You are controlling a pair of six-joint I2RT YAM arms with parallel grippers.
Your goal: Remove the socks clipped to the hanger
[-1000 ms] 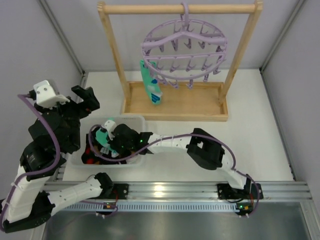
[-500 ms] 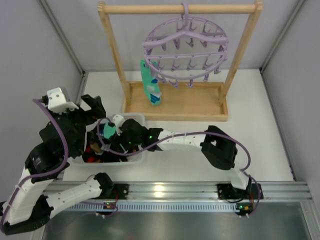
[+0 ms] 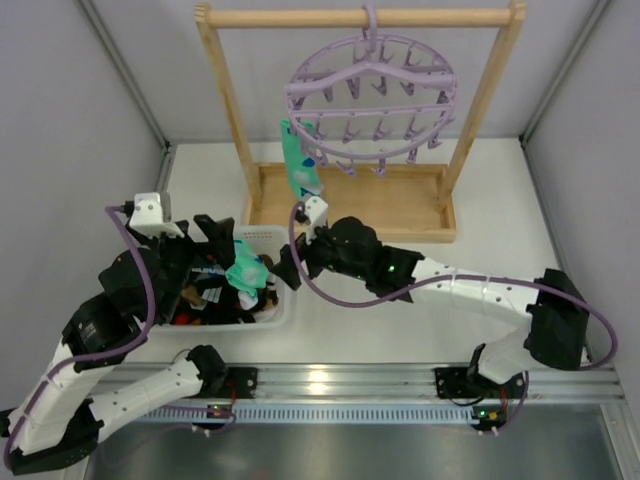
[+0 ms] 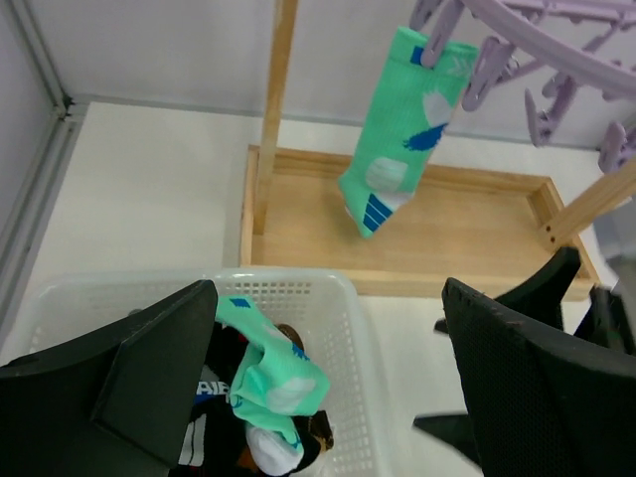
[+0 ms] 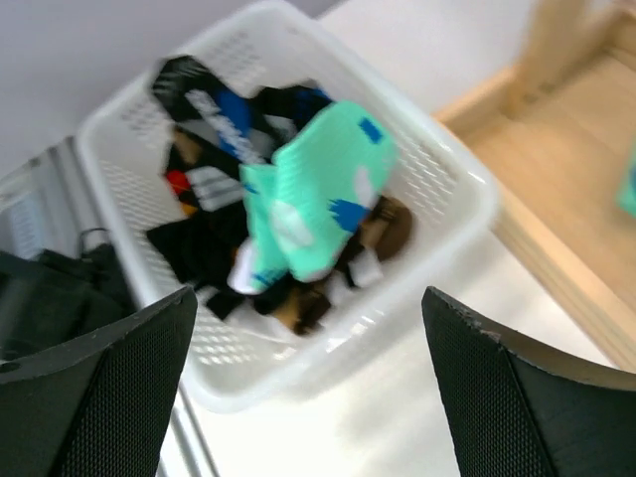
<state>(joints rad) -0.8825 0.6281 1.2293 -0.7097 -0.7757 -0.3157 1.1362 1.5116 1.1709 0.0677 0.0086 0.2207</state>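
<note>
The clipped teal sock's lower part [image 3: 305, 179] [image 5: 628, 192] is hanging free over the wooden base, so I will move my right gripper outward from the basket's rim to it next.
The lavender hanger [image 3: 370, 100] hangs from the wooden rail, and one teal sock [image 3: 300, 160] is still clipped at its left side. That sock [image 4: 402, 129] hangs from a clip of the hanger [image 4: 556, 40] over the wooden base. Another teal sock [image 3: 245, 270] lies on the dark and brown socks [image 5: 209, 109] in the white basket [image 3: 275, 237]. My right gripper [image 3: 288, 265] stands open at the basket's right rim, nothing between its fingers. My left gripper [image 3: 207, 250] hovers open over the basket, empty.
The wooden frame's base tray [image 3: 350, 215] stands just behind the basket, its uprights at either side and its rail [image 3: 300, 17] across the top. Grey walls close in left and right. The aluminium rail [image 3: 330, 385] runs along the near edge.
My right gripper has opened, let the teal sock fall into the basket and drawn back to the right rim. My left arm has swung right, over the basket.
</note>
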